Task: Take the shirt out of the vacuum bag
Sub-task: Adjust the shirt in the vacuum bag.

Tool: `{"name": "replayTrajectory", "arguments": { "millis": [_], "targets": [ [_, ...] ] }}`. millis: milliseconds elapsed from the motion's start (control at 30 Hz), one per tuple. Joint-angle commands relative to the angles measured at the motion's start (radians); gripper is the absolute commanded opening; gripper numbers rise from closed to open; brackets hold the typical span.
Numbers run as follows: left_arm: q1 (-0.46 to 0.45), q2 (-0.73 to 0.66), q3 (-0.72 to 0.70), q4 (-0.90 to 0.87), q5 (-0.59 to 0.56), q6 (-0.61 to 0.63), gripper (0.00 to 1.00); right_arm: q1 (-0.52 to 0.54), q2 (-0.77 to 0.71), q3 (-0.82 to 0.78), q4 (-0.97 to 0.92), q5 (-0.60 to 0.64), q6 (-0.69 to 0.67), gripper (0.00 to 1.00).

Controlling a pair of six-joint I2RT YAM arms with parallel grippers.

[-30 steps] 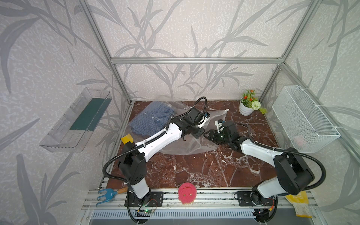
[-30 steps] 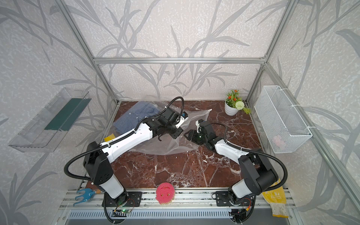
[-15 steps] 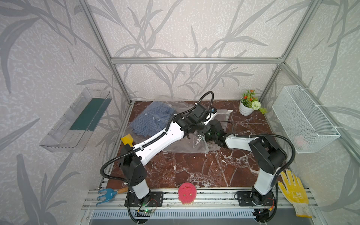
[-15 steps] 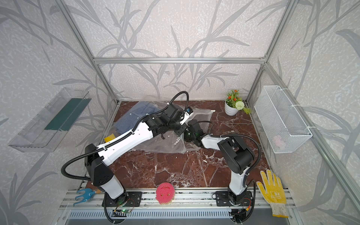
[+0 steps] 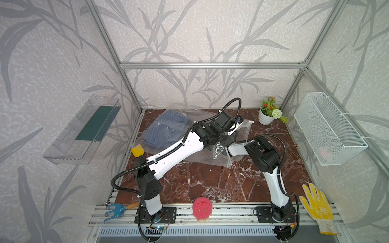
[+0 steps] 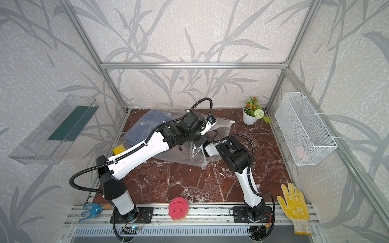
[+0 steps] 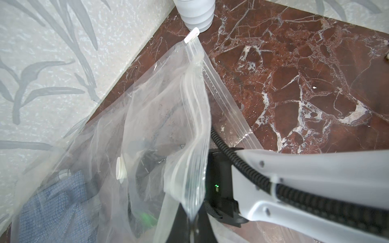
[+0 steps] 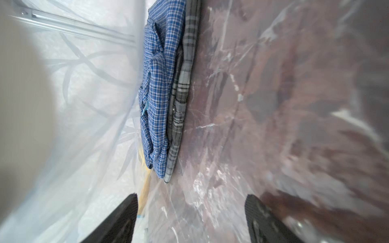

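My left gripper draws back over the right gripper's white wrist and releases the upper zip strip [image 7: 195, 126] next, since that wrist reaches into the bag's opening below it.
The clear vacuum bag [image 5: 210, 162] lies at the back of the marble floor, in both top views, bag [image 6: 183, 157]. A folded blue plaid shirt [image 5: 166, 130] sits in its far-left end, on a grey plaid garment [image 8: 183, 84]. My left gripper [image 7: 192, 229] is shut on the upper zip strip [image 7: 195, 126] and holds the mouth up. The white slider [image 7: 191, 35] is at the strip's end, and the round valve [image 7: 120, 168] is on the bag's face. My right gripper [image 8: 190, 218] is open inside the bag, its fingers [image 8: 122, 218] wide apart and short of the shirt [image 8: 156, 94]. The left wrist hides it from above.
A potted plant [image 5: 267, 115] stands at the back right, near the bag's slider corner. A wire basket [image 5: 328, 130] hangs on the right wall and a clear shelf [image 5: 84, 130] on the left. A yellow toy spade [image 5: 137, 150] lies beside the bag. A pink sponge [image 5: 202, 210], yellow glove [image 5: 315, 206] and blue tool [image 5: 114, 209] lie along the front rail.
My right arm has swung left and pushed its gripper into the bag's mouth, with the jaws spreading wider. The left gripper has raised the zip edge and shifted slightly right.
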Motion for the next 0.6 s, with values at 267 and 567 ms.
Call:
{"name": "replayTrajectory", "arguments": {
  "millis": [267,567],
  "targets": [
    [-0.041,0.014,0.060,-0.022,0.053,0.016,0.00,0.046,0.214,0.290,-0.041,-0.006,0.033,0.81],
    [-0.062,-0.015,0.060,-0.036,0.061,0.017,0.00,0.081,0.363,0.570,-0.283,0.048,-0.013,0.82]
  ]
}}
